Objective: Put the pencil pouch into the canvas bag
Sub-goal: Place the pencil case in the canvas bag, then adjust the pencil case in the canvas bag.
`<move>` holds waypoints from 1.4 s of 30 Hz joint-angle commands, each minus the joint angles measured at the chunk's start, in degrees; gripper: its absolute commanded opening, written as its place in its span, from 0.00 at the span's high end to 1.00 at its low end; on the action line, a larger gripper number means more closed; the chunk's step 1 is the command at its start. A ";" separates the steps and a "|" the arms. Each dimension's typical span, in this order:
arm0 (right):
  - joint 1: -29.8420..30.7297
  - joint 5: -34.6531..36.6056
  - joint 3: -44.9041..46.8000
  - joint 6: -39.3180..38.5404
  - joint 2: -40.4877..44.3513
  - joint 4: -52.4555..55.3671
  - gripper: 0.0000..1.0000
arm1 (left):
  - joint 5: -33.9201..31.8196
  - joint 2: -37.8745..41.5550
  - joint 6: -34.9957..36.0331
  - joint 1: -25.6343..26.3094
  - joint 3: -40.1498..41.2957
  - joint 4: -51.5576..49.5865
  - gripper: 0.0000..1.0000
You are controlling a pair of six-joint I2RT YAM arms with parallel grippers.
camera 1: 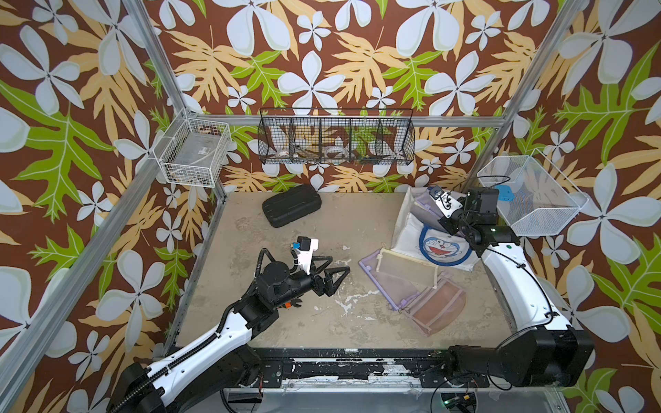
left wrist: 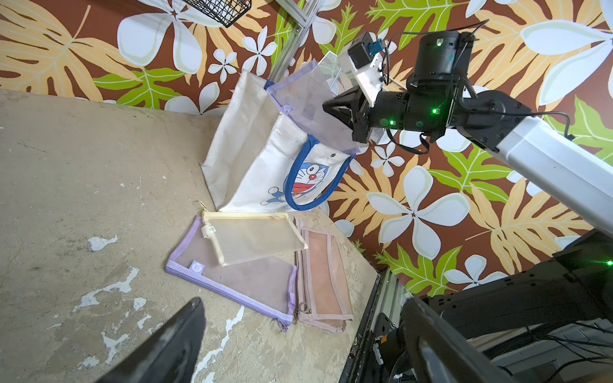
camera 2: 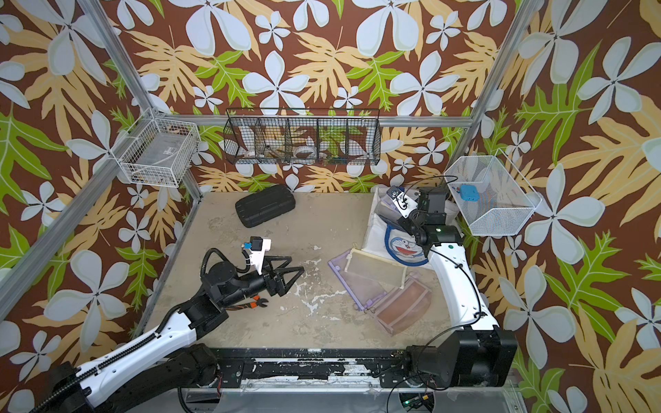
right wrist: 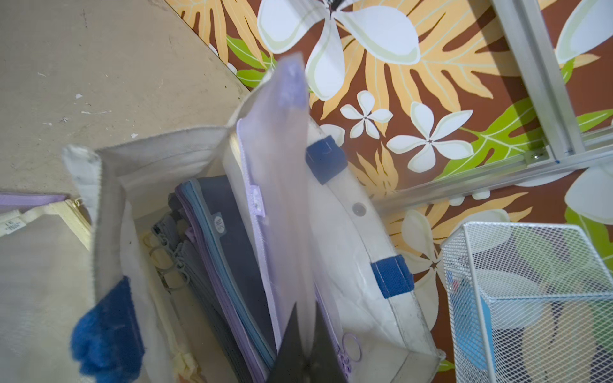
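Note:
The purple pouch's upper part still stands above the bag's rim, so my right gripper will next lower the pouch deeper inside the bag's opening point(camera 1: 422, 206) point(right wrist: 245, 249) below it and let it go.
The white canvas bag point(camera 1: 411, 232) point(camera 2: 377, 232) with blue handles and a cartoon cat face stands upright at the back right of the table. My right gripper point(left wrist: 326, 107) point(right wrist: 305, 311) is shut on a translucent purple pencil pouch point(left wrist: 298, 99) point(right wrist: 282, 185). The pouch hangs on edge in the bag's open mouth, its upper part above the rim. Several other pouches point(right wrist: 215, 252) stand inside the bag. My left gripper point(camera 1: 339, 263) point(camera 2: 295, 263) hovers open and empty over the table's middle, apart from everything.
Three mesh pouches lie in front of the bag: yellow point(camera 1: 404, 266), purple point(camera 1: 386, 289), pink point(camera 1: 436, 307). A black hard case point(camera 1: 291, 205) lies at the back. Pliers point(camera 1: 294, 304) lie under the left arm. A white wire basket point(camera 1: 529, 196) hangs beside the bag.

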State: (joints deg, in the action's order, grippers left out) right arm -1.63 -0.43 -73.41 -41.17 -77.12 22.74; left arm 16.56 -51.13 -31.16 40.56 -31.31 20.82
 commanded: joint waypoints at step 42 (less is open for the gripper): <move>-0.49 -8.62 -0.48 9.53 -2.46 2.83 0.80 | -0.47 -2.46 -0.14 -0.35 0.37 2.42 0.08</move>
State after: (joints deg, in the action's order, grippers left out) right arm -2.20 -6.55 -73.28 -32.95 -79.20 24.93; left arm 16.34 -53.54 -31.38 40.29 -31.00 21.80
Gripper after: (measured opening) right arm 0.211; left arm 0.917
